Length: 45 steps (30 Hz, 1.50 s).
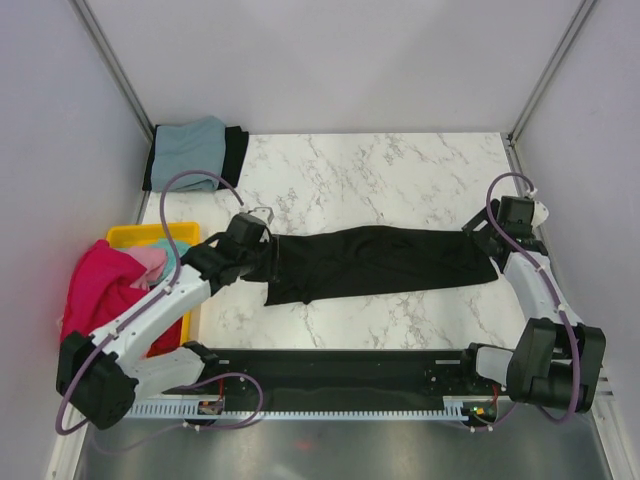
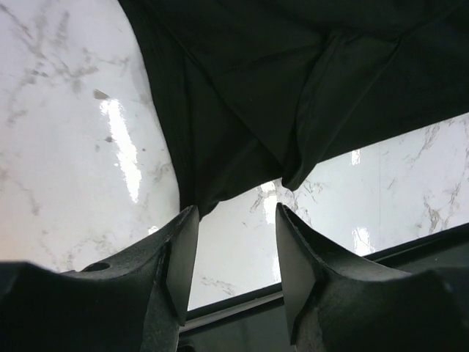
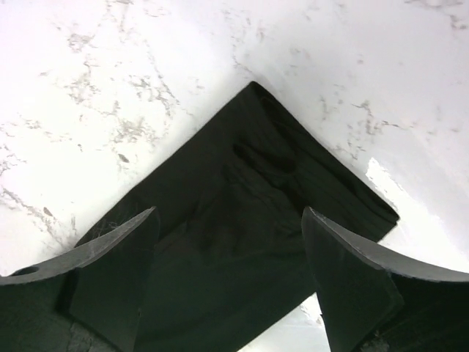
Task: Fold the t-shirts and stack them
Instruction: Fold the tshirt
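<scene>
The left gripper moves right in the top view, down to the cloth tip jutting from the t-shirt's near edge [image 1: 307,300] [image 2: 293,180] below it, and closes next.
A large black t-shirt [image 1: 380,262] lies folded into a long strip across the middle of the marble table. My left gripper [image 1: 266,260] is open at its left end; in the left wrist view [image 2: 234,249] the jaws stand apart and empty, with the black cloth [image 2: 293,88] just ahead. My right gripper [image 1: 482,235] is open over the shirt's right end; in the right wrist view [image 3: 229,253] the jaws stand wide above a cloth corner [image 3: 278,191]. A grey-blue shirt [image 1: 192,143] lies on a black one [image 1: 235,148] at the back left.
A yellow bin [image 1: 135,236] stands at the left edge, with magenta [image 1: 95,290], pink [image 1: 150,262] and teal [image 1: 168,255] shirts heaped in and over it. A black rail [image 1: 340,365] runs along the near table edge. Walls close in the sides and back.
</scene>
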Available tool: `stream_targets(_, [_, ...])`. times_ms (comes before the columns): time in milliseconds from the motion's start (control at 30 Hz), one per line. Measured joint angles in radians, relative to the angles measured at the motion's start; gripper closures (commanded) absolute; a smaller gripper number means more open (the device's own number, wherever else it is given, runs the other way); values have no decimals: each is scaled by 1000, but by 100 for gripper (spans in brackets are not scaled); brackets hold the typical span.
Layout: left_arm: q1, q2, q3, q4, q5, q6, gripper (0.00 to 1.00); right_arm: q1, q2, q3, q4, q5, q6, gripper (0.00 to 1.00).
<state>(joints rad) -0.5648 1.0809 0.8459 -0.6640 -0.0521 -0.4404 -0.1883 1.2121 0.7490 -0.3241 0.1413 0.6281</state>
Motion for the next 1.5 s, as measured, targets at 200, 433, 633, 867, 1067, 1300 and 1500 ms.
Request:
stream_targets(200, [-46,152,-53,74,43,-81,44,11,48,4,18,-67,-16,19])
stream_targets(433, [-59,307,-69,212,118,-127,46,14,64,-24,25,-93,-39,21])
stream_targets(633, [-69,420,-69,288,178,-157,50,14,77,-25,31,-103,-54,22])
stream_targets(867, [-112,425,-69,321,192,-174,59,14,83,-26,35,-104,-64,23])
stream_targets(1067, [-227,421,-23,241,75,-178,54,14,84,-29,40,-104,-68,23])
stream_targets(1300, [-303,410,60,159,-79,-178,53,14,95,-31,45,-116,-72,23])
stream_targets(1500, [-337,411,75,118,-145,-178,53,14,95,-34,47,-122,-75,23])
